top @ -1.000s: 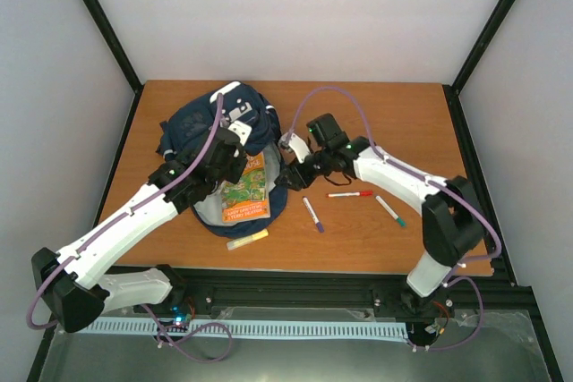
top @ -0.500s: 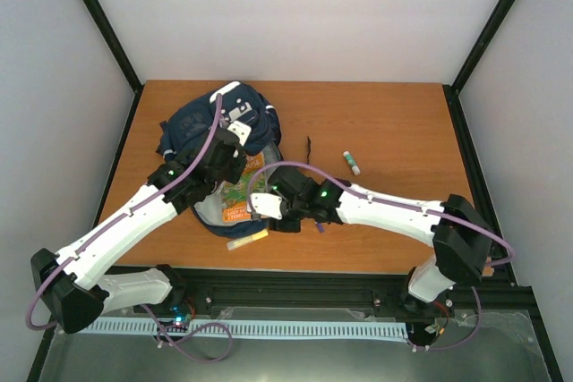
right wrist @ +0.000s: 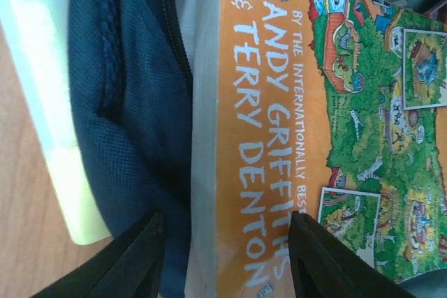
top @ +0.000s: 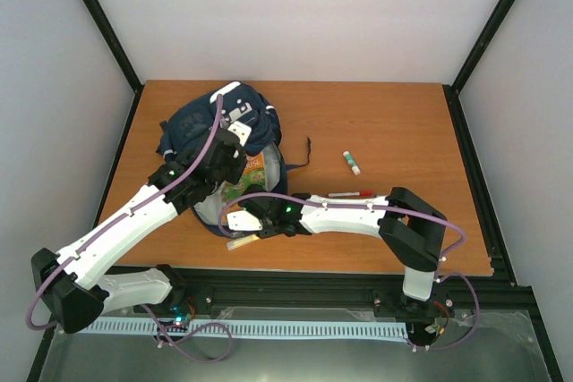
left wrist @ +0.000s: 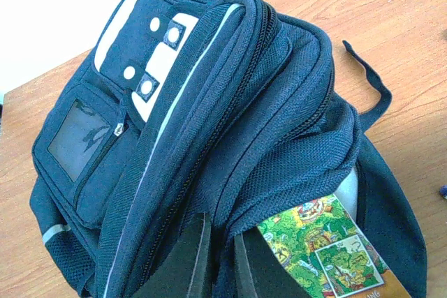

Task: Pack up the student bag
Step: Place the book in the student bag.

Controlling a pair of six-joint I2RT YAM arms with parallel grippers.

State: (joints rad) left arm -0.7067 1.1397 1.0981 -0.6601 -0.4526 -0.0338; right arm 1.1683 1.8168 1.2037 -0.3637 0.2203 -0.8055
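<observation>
Next, my left gripper should ease to the right in the top view, lowering the bag's flap over the bag's opening, because that opening still gapes now. Then it will release the flap, so that the flap drops the rest of the way over the opening.
The navy student bag (top: 210, 127) lies at the table's left with its mouth toward me. An orange and green book (top: 248, 181) sticks out of the mouth. My left gripper (top: 226, 164) is shut on the bag's upper flap, and in the left wrist view (left wrist: 222, 259) the fabric (left wrist: 209, 102) is pinched between the fingers beside the book (left wrist: 328, 249). My right gripper (top: 236, 220) is open at the book's near end. In the right wrist view (right wrist: 230, 263) its fingers straddle the book's (right wrist: 293, 137) edge, with bag fabric (right wrist: 133, 102) to the left.
A yellow highlighter (top: 240, 241) lies just in front of the bag, and shows at the left of the right wrist view (right wrist: 49, 102). A red marker (top: 351, 193) and a glue stick (top: 351, 162) lie to the right. A dark strap (top: 307, 151) trails from the bag.
My right arm has swung left and toward me, from the bag's right side to the book's near end. A glue stick now shows on the table. The left arm has not moved.
</observation>
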